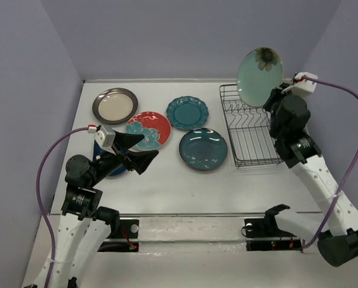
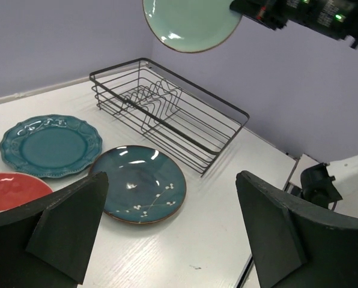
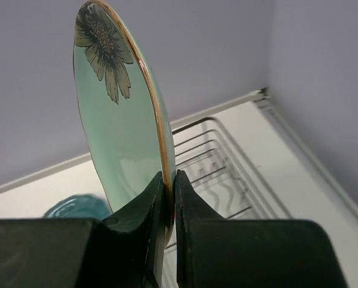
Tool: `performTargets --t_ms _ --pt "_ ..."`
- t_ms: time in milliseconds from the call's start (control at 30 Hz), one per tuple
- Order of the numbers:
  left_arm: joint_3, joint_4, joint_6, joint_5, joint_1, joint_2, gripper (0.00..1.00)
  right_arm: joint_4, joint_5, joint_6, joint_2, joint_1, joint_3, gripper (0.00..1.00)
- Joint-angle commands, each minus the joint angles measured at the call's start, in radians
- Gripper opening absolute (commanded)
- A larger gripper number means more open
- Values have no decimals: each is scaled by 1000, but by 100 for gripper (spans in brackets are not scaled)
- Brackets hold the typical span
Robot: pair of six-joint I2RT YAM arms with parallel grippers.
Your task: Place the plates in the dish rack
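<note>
The rack's wires by the rack's side (image 1: 264,117) (image 3: 226,175) are empty, so my right gripper will next go right in the top view and down, and release the mint plate among them.
My right gripper (image 1: 274,96) (image 3: 170,180) is shut on the lower rim of the pale mint plate with a flower (image 1: 259,75) (image 3: 116,120) (image 2: 191,21). It holds the plate upright in the air above the far end of the black wire dish rack (image 1: 248,139) (image 3: 222,161) (image 2: 167,114), which holds no plates. My left gripper (image 1: 144,151) (image 2: 173,228) is open with nothing between its fingers, hovering over the table near the red floral plate (image 1: 149,130) (image 2: 11,192) and the glossy dark teal plate (image 1: 203,148) (image 2: 140,183).
The cream plate with a dark rim (image 1: 115,105) and the scalloped teal plate (image 1: 187,112) (image 2: 50,146) lie flat at the back. A dark blue plate (image 1: 116,170) shows partly under my left arm. Walls close in the back and both sides.
</note>
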Motion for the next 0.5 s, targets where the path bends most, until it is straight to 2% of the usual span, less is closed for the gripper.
performTargets --t_ms 0,33,133,333,467 --pt "32 14 24 5 -52 -23 99 94 -13 -96 70 -211 127 7" --pt "32 9 27 2 -63 -24 99 99 -59 -95 104 -289 148 7" --pt "36 5 30 5 -107 -24 99 135 -144 -136 158 -406 177 7" --pt "42 -11 42 -9 -186 -33 99 204 -236 -328 265 -454 185 7" --pt "48 -23 53 -18 -222 -38 99 241 -311 -359 290 -493 135 7"
